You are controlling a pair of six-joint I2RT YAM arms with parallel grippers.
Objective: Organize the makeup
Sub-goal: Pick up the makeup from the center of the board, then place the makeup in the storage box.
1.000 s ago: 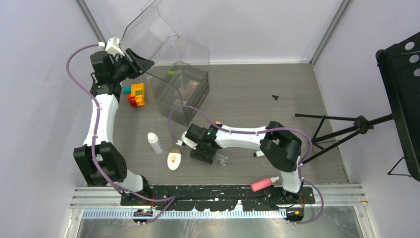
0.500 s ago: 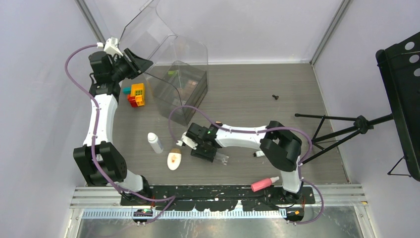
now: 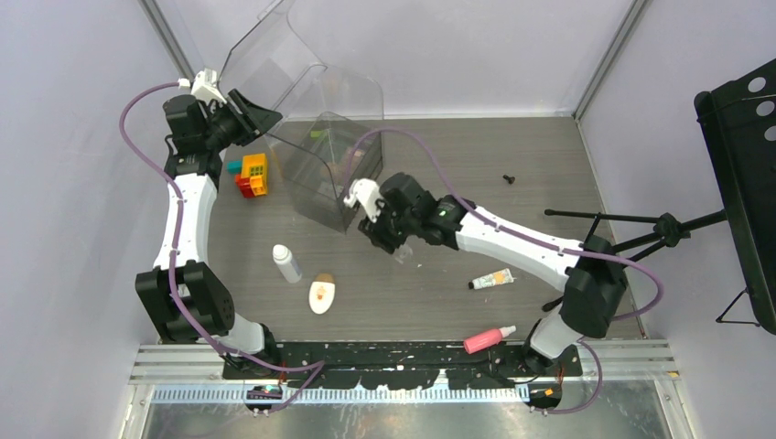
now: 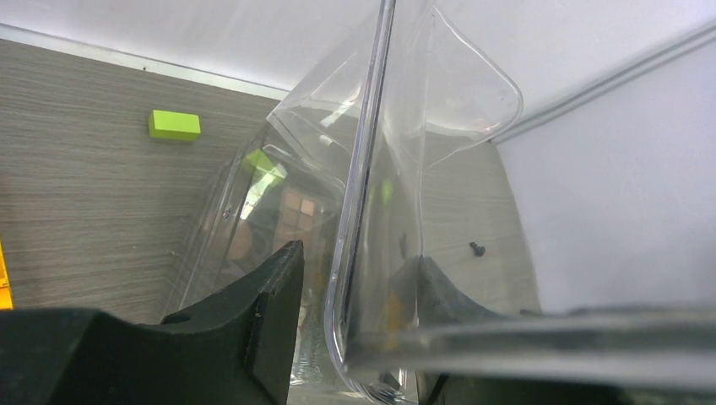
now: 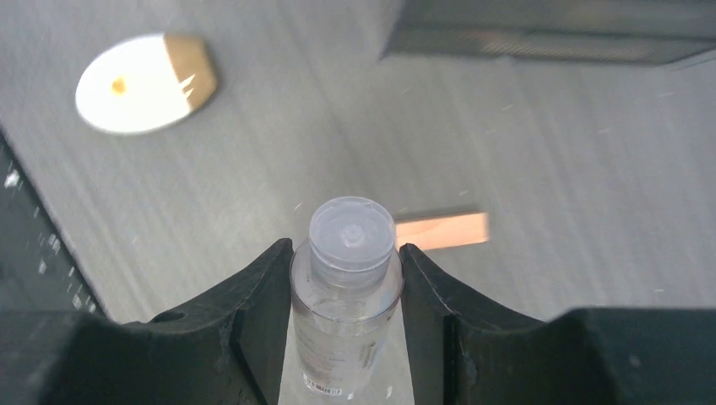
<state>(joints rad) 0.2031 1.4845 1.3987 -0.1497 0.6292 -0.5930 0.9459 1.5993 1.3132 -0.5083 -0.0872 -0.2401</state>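
I will next carry the clear bottle outward into the case's far end with my right gripper and release the bottle there, while the lid is held raised.
My right gripper is shut on a clear bottle with a clear cap and holds it above the floor, just in front of the clear case. My left gripper is open around the edge of the case's lid, which is raised. A square-pan palette shows inside the case. On the floor lie a white bottle, a white oval compact, a cream tube and a pink bottle.
Colourful toy bricks sit left of the case, and a green brick lies behind it. A small black screw lies at the back right. A black tripod stand reaches in from the right. A peach strip lies below the bottle.
My right gripper has lifted the clear bottle from beside the compact and carried it back, towards the case. The cream tube now shows. The left arm has not moved.
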